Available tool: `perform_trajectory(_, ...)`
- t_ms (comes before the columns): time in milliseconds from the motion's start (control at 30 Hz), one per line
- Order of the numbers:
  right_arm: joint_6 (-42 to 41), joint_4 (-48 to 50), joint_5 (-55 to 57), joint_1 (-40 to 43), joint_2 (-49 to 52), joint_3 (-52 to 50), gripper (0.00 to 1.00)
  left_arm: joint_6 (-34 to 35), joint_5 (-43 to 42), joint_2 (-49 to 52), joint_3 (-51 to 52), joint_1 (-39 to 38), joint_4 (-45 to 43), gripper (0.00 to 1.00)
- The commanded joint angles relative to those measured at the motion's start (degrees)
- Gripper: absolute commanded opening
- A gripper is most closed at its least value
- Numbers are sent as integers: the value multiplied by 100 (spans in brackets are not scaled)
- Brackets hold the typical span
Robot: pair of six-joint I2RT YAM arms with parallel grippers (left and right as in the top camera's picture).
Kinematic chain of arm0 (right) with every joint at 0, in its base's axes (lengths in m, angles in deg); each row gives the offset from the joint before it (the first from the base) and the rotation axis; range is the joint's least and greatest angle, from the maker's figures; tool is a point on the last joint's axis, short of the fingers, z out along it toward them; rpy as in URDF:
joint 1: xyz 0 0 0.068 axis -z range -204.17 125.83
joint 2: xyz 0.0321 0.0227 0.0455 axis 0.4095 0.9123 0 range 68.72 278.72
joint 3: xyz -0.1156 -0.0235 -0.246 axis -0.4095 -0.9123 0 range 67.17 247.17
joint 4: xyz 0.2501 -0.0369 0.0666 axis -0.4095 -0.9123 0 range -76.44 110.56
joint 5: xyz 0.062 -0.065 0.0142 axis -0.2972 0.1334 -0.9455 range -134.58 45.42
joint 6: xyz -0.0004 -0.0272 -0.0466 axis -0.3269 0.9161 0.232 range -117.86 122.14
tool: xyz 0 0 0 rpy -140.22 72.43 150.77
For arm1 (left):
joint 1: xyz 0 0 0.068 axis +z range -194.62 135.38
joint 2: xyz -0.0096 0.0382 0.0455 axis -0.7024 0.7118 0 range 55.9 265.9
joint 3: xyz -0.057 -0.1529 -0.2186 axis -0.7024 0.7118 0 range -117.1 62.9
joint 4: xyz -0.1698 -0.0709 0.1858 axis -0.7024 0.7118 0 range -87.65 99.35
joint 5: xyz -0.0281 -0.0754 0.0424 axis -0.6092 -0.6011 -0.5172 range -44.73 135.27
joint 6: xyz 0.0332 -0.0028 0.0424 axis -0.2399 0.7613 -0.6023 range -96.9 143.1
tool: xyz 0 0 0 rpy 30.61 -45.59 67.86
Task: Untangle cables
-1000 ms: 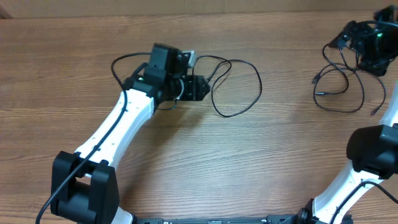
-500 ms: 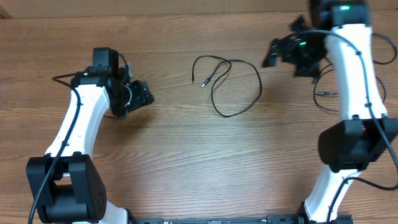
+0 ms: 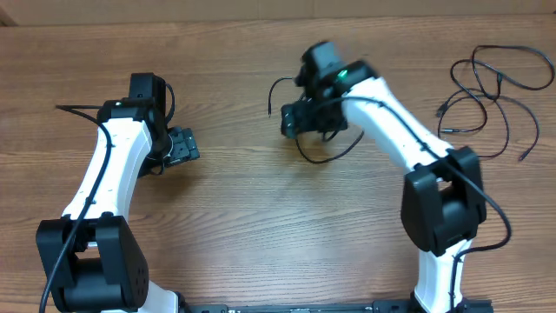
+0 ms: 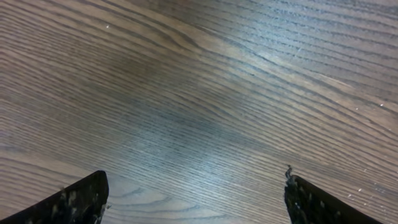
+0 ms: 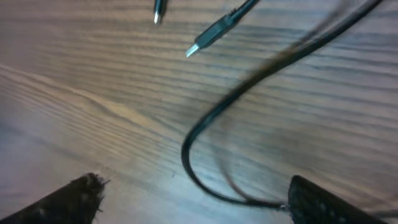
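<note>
Next, my open right gripper moves down onto the near bend of the cable (image 3: 301,151) (image 5: 187,152), since that curve already runs between its spread fingers.
One thin black cable (image 3: 314,158) lies in a loose loop at the table's centre, partly hidden under my right arm. My right gripper (image 3: 293,122) hovers over its left part, open. In the right wrist view the cable (image 5: 249,81) curves between the spread fingers (image 5: 193,196), and a silver-tipped plug (image 5: 208,38) lies beyond them. Several more thin black cables (image 3: 486,96) lie in loose loops at the far right. My left gripper (image 3: 184,146) is open and empty over bare wood at the left, with its fingers (image 4: 196,190) wide apart.
The wooden table (image 3: 261,235) spans the whole view. The left arm's own thicker cable (image 3: 74,109) juts out to the left of its wrist.
My right arm has swung from the far right pile to the centre cable. My left arm has pulled back leftward, away from the centre cable. The right pile now lies free.
</note>
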Motion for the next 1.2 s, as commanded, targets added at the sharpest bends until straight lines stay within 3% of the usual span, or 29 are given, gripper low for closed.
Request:
perform_trajectory(0, -317, 621, 737, -190, -9, -520, 74, 37, 92, -61, -59, 20, 9, 90)
perform_trajectory(100, -326, 1054, 728, -275, -9, -846, 53, 37, 72, -61, -59, 20, 13, 90)
perform_trajectory(167, -446, 1121, 726, -278, -9, -929, 45, 37, 70, -61, -59, 20, 15, 90)
perform_trajectory(300, -444, 1021, 728, -260, -17, -920, 4, 37, 35, -61, -59, 20, 17, 89)
perform_trajectory(533, -420, 225, 730, 219, -243, -31, 4, 37, -83, -61, -59, 20, 31, 89)
perform_trajectory(733, -35, -1069, 748, 1176, -540, 1836, 4, 37, -92, -61, -59, 20, 28, 88)
perform_trajectory(833, 85, -1526, 1263, 1821, -551, 2940, 4, 37, -114, -61, -59, 20, 31, 88)
perform_trajectory(1000, 85, -1537, 2470, 2889, -551, 4229, 4, 37, -114, -61, -59, 20, 35, 87)
perform_trajectory(1167, 46, -1062, 2712, 3945, -549, 4553, 4, 37, -157, -61, -59, 20, 52, 86)
